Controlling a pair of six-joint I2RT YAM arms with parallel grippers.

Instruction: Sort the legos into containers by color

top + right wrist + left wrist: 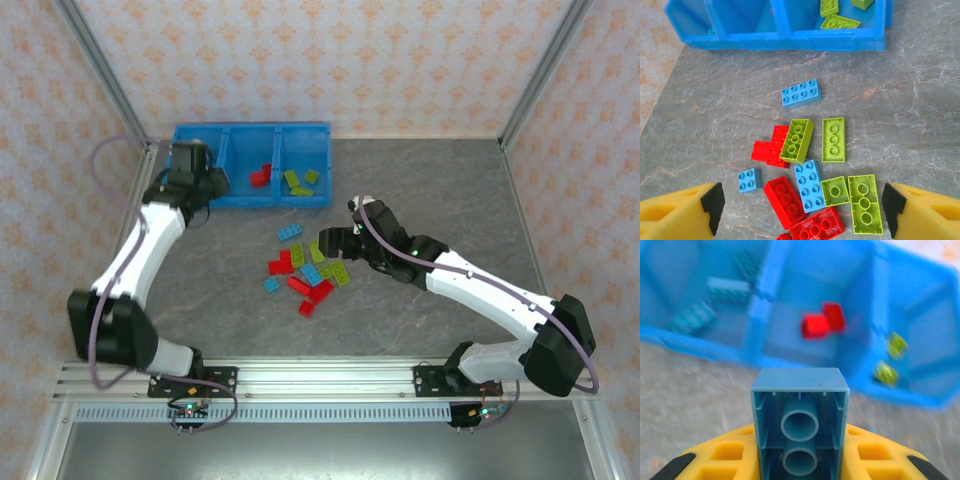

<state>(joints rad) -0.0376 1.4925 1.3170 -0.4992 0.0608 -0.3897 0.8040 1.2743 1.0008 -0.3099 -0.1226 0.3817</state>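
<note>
I will next move my left gripper outward and down over the light blue legos' bin to let go of my lego, as its color matches theirs.
My left gripper (800, 456) is shut on a light blue lego (800, 415), held underside up in front of the blue containers (759, 310). Their left bin holds light blue legos (728, 288), the middle one red legos (822, 323), the right one lime legos (887, 373). From above, the left gripper (203, 172) hangs over the tray's left end (250, 203). My right gripper (802, 212) is open above the loose pile: a lime lego (796, 140), a blue one (809, 185), a red one (785, 201) and others. The top view shows the right gripper (336, 241) beside the pile (305, 272).
A lone blue lego (800, 93) lies between the pile and the tray's front wall (790, 41). Patterned walls with metal posts (95, 60) close in the grey table. Bare tabletop lies right of the pile (450, 190).
</note>
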